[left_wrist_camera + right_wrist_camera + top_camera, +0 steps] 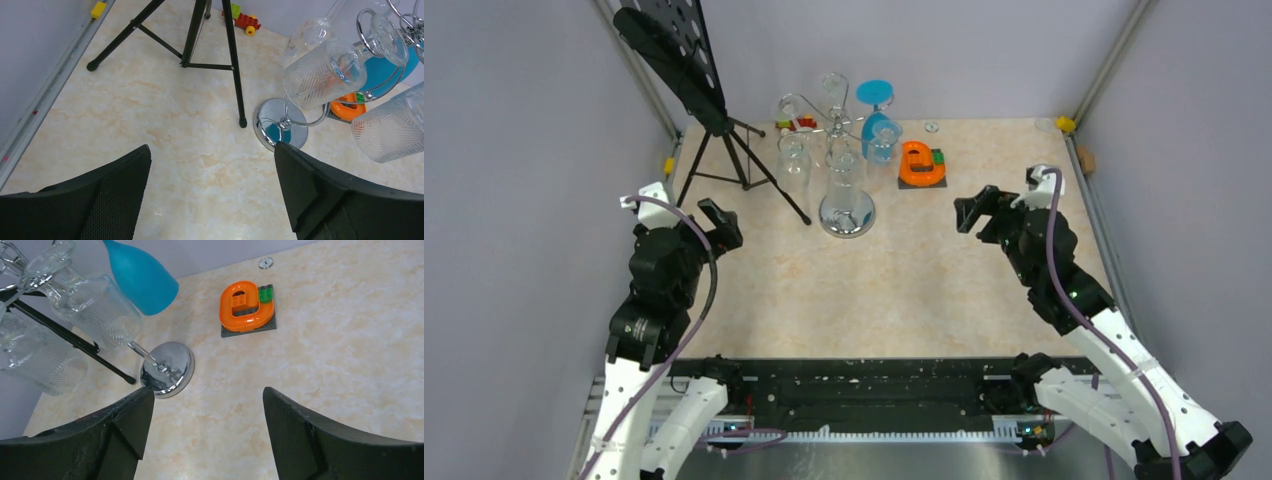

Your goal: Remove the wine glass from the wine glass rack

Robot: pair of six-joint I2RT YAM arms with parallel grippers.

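The right gripper will swing outward and across next and turn onto the clear glass's foot (886, 131) (49, 265) by the blue glass, because that foot hangs to the gripper's left in the top view.
The wine glass rack (846, 214), chrome wire on a round mirrored base, stands at the back middle of the table. Several glasses hang upside down from its hooks. Among them are ribbed clear wine glasses (844, 176) and a blue wine glass (876, 112). My left gripper (721, 222) is open and empty, well left of the rack. My right gripper (974, 208) is open and empty to the rack's right. In the left wrist view the open left gripper (212, 155) faces the rack base (280, 122) and a clear glass (325, 72). In the right wrist view the open right gripper (207, 395) faces the base (167, 369), a clear glass (95, 302) and the blue glass (142, 275).
A black tripod music stand (694, 70) stands at the back left, one leg ending close to the rack base. An orange toy piece on a grey plate (921, 163) lies right of the rack. Small toy bricks (794, 124) sit by the back wall. Grey walls enclose the table.
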